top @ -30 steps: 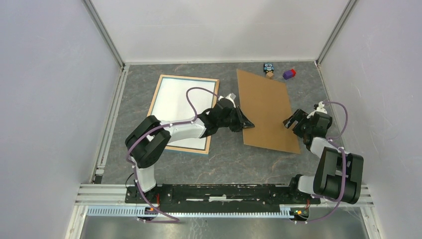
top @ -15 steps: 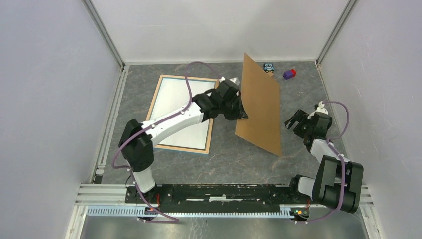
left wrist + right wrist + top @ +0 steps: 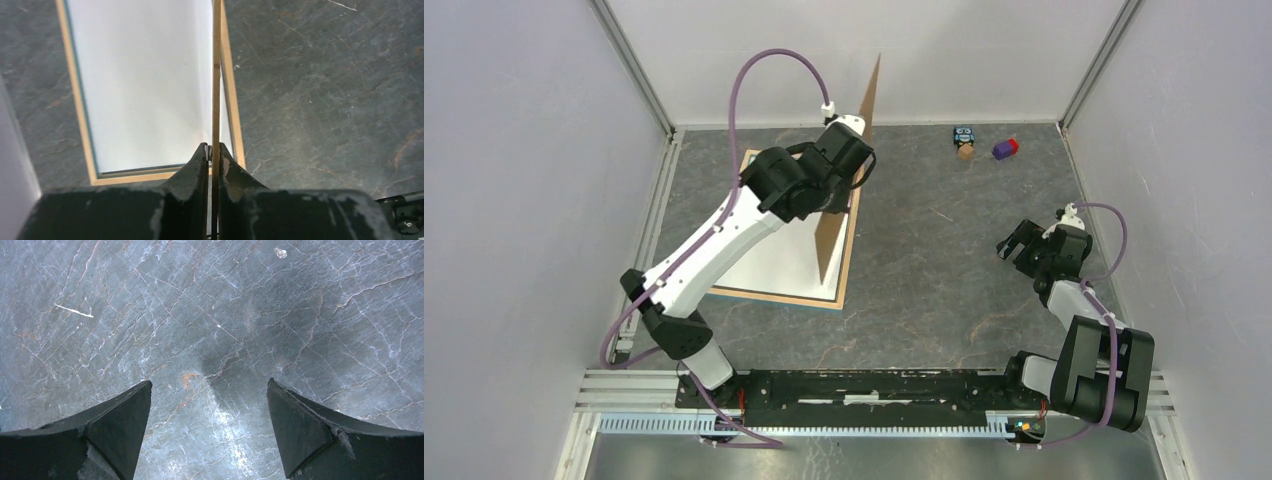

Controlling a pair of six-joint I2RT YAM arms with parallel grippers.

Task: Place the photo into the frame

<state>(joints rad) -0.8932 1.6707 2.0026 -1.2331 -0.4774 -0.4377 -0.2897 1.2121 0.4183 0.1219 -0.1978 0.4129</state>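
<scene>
I need to carry the sheet (image 3: 832,235) across to the left in the top view with my left gripper next. Then I need to lower it to the frame's wall-side border (image 3: 745,163) below and let go.
My left gripper (image 3: 214,150) is shut on the edge of a plain brown hardboard sheet (image 3: 832,235). It holds the sheet upright and edge-on (image 3: 216,75) over the right border of the frame (image 3: 774,297). The frame lies flat at the left, pale wood border up (image 3: 76,90), with a white surface filling it. No orange-red print shows, and I cannot tell whether the white surface is the photo. My right gripper (image 3: 1014,240) is open and empty over bare table (image 3: 210,390) at the right.
A small toy figure (image 3: 965,140) and a purple and red block (image 3: 1005,148) sit at the back right. Grey walls close in both sides and the back. A metal rail (image 3: 874,385) runs along the near edge.
The left arm has lifted the hardboard sheet off the table at the right, swung it left and stood it upright over the frame's right border. The right arm has not moved.
</scene>
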